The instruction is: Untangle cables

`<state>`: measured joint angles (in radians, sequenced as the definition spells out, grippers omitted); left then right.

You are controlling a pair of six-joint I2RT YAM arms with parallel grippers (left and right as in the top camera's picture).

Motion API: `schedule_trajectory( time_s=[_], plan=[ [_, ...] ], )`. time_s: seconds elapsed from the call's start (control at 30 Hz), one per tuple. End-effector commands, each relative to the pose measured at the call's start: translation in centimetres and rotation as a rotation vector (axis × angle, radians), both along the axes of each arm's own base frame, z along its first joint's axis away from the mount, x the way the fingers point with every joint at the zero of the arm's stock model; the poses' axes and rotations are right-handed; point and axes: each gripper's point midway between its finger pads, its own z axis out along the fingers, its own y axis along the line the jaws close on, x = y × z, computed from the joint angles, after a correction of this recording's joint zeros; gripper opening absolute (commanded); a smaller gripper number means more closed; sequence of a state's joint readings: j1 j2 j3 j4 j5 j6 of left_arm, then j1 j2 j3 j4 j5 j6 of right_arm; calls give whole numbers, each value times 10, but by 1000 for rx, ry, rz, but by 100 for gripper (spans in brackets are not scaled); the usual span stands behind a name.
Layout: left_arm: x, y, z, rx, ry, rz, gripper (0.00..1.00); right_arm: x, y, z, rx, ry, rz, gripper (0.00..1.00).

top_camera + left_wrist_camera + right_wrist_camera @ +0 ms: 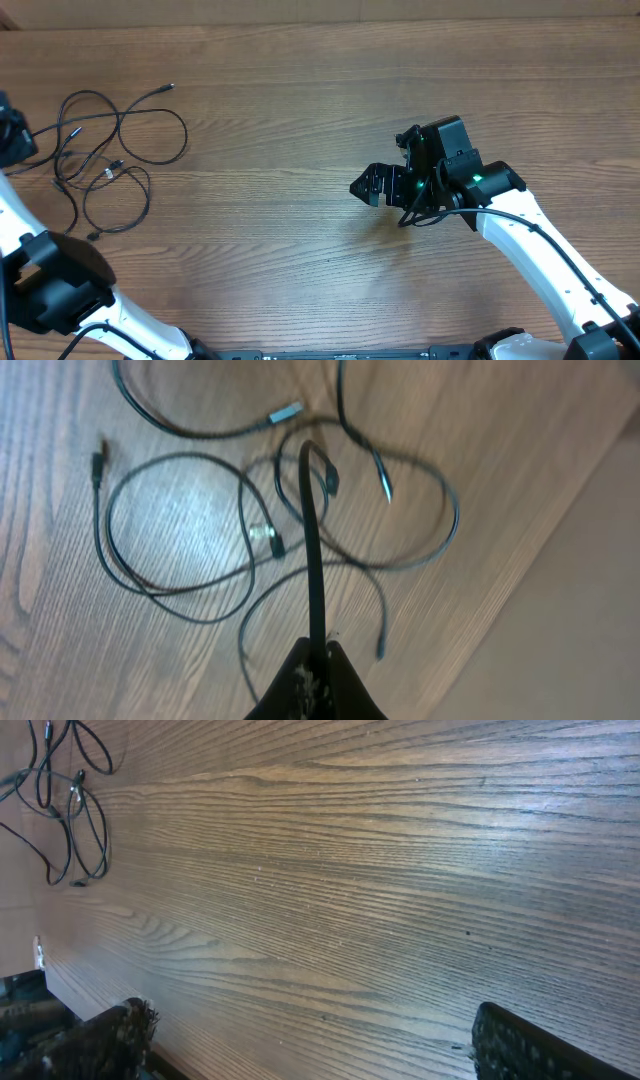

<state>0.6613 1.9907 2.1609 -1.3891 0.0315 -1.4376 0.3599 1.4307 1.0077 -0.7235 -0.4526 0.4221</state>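
The bare tabletop inside the nearest curve (44, 204) (350, 632) is behind my left gripper, which should next pull the cable back, still across the loops under it, and release it.
Several thin black cables (110, 150) lie tangled in loops on the wooden table at the far left. In the left wrist view my left gripper (318, 655) is shut on one black cable (313, 540), which runs up from the jaws above the other loops (180, 530). One plug end is silver-tipped (287, 410). In the overhead view the left gripper (12, 138) sits at the left edge beside the tangle. My right gripper (366, 187) is open and empty over bare table, well right of the cables. The tangle also shows in the right wrist view (62, 800), top left.
The wooden table (300, 110) stretches between the tangle and the right arm. Its edge (560, 540) runs close to the cables in the left wrist view. A thicker black wire (520, 215) runs along the right arm.
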Motion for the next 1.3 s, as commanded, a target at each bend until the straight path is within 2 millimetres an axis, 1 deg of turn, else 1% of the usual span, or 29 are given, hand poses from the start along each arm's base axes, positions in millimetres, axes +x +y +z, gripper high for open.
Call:
schedule_trajectory(
  time_s=[0.0, 0.2, 0.23, 0.3, 0.4, 0.47, 0.57, 0.63, 0.7, 0.77, 0.8, 0.83, 0.9, 0.93, 1.07, 1.2, 1.27],
  plan=[
    [-20, 25, 3, -32, -25, 129, 4, 3, 0, 5, 0, -24, -1, 100],
    [-59, 53, 0, -72, -14, 243, 4, 3, 0, 5, 0, -24, -1, 100],
    [-69, 58, -1, -93, -19, 269, 4, 3, 0, 5, 0, -24, -1, 100],
    [-79, 62, -1, -113, -20, 293, 4, 3, 0, 5, 0, -25, -1, 100],
    [-83, 63, -2, -125, -26, 292, 4, 5, 0, 6, 2, -31, -1, 100],
    [-81, 63, -1, -127, -30, 287, 4, 5, 0, 6, 3, -33, -1, 100],
    [-75, 61, 0, -128, -43, 274, 4, 5, 0, 6, 3, -32, -1, 100],
    [-67, 59, 1, -128, -65, 256, 5, 4, 0, 6, 3, -30, -1, 100],
    [-55, 58, 5, -112, -101, 204, 20, 4, 0, 6, 3, -30, -1, 100],
    [-40, 59, 10, -72, -139, 102, 31, 4, 0, 6, 3, -30, -1, 100],
    [-33, 58, 12, -54, -156, 46, 39, 4, 0, 6, 3, -30, -1, 100],
    [-26, 57, 15, -34, -172, -5, 58, 4, 0, 6, 3, -30, -1, 100],
    [-14, 52, 18, -5, -186, -85, 86, 4, 0, 6, 3, -30, -1, 100],
    [-10, 48, 18, 3, -184, -115, 93, 4, 0, 6, 3, -30, -1, 100],
    [3, 31, 17, 20, -169, -227, 96, 4, 0, 6, 3, -30, -1, 100],
    [26, -1, 19, 61, -178, -490, 96, 4, 0, 6, 3, -31, -1, 100],
    [39, -20, 20, 92, -186, -645, 92, 4, 0, 6, 3, -31, -1, 100]
  ],
)
